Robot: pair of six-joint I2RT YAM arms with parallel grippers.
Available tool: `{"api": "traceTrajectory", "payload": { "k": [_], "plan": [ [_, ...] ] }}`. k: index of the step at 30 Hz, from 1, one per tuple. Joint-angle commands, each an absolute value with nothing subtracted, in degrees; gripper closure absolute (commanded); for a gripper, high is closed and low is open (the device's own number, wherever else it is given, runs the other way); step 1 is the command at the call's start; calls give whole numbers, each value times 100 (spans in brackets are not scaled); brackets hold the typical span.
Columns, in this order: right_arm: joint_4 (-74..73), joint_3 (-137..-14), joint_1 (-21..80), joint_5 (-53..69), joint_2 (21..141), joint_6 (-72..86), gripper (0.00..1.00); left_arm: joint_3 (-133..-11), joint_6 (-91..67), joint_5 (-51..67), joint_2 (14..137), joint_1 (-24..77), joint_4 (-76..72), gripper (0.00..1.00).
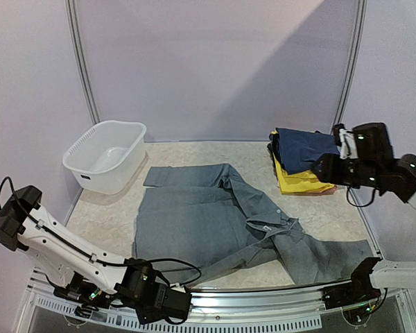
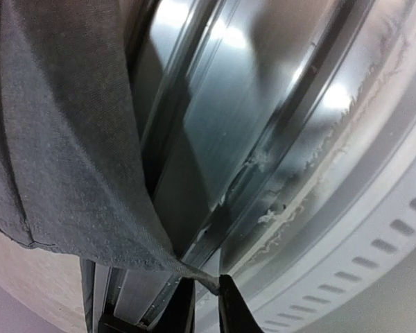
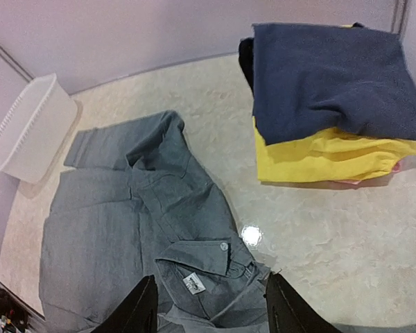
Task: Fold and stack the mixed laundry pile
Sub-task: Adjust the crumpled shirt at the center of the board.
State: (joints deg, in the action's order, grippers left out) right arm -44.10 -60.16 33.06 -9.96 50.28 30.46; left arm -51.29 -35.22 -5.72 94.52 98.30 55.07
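Note:
My right gripper is high above the table and will next come down onto the bunched fold at the grey garment's far edge, since it lies rumpled.
A large grey garment [image 1: 208, 215] with a collar and a white label lies spread flat across the table; it also shows in the right wrist view [image 3: 125, 208]. My left gripper [image 1: 185, 304] is at the table's near edge, shut on a corner of the grey garment's hem [image 2: 55, 139]; the cloth is pinched between its fingertips [image 2: 206, 281]. A folded stack stands at the back right, with a navy garment [image 1: 301, 147] on top of a yellow one [image 1: 298, 182]. My right gripper [image 3: 209, 277] is open and empty, held high next to the stack [image 1: 320, 166].
A white plastic basin [image 1: 90, 177] stands at the back left, also in the right wrist view [image 3: 24, 125]. A metal rail [image 2: 277, 104] runs along the table's near edge. A thin reddish layer [image 3: 374, 182] shows under the yellow garment [image 3: 319, 156].

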Motion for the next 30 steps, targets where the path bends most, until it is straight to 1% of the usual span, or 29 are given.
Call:
{"api": "traceTrajectory", "payload": {
  "k": [1,5,7,13,17,20,23,25,26,28,29,30],
  "plan": [
    [-3249,-6273,3945,-744,6409,2634,43,-4902,-3275,179,10289,9915,4889,87],
    [-3060,-7076,4458,-1192,7901,2441,37,-4889,-3245,146,10210,9889,4857,87],
    [-3095,-7557,4597,-1302,8764,2344,34,-4834,-3226,173,10060,9888,4792,86],
    [-3472,-9002,4922,-1790,10687,2104,24,-4652,-3194,213,9852,9829,4698,86],
    [-3836,-9711,4984,-2053,11781,2092,22,-4632,-3158,172,9791,9797,4681,86],
    [-4119,-10004,5008,-2471,12189,2124,22,-4645,-3130,157,9733,9760,4662,85],
    [-4303,-10097,5006,-2860,12482,2177,29,-4656,-3108,158,9721,9723,4667,85],
    [-4436,-10182,5007,-3230,12577,2168,39,-4662,-3096,161,9742,9695,4665,85],
    [-4547,-10261,5003,-3513,12627,2139,45,-4671,-3096,162,9745,9688,4681,85],
    [-4670,-10391,4918,-4025,12675,2081,65,-4692,-3095,112,9747,9671,4723,85],
    [-4662,-10404,4836,-4096,12661,2023,74,-4701,-3101,112,9746,9669,4732,85],
    [-4613,-10381,4723,-4086,12623,1982,80,-4706,-3092,101,9741,9662,4738,85]
  ]
}}
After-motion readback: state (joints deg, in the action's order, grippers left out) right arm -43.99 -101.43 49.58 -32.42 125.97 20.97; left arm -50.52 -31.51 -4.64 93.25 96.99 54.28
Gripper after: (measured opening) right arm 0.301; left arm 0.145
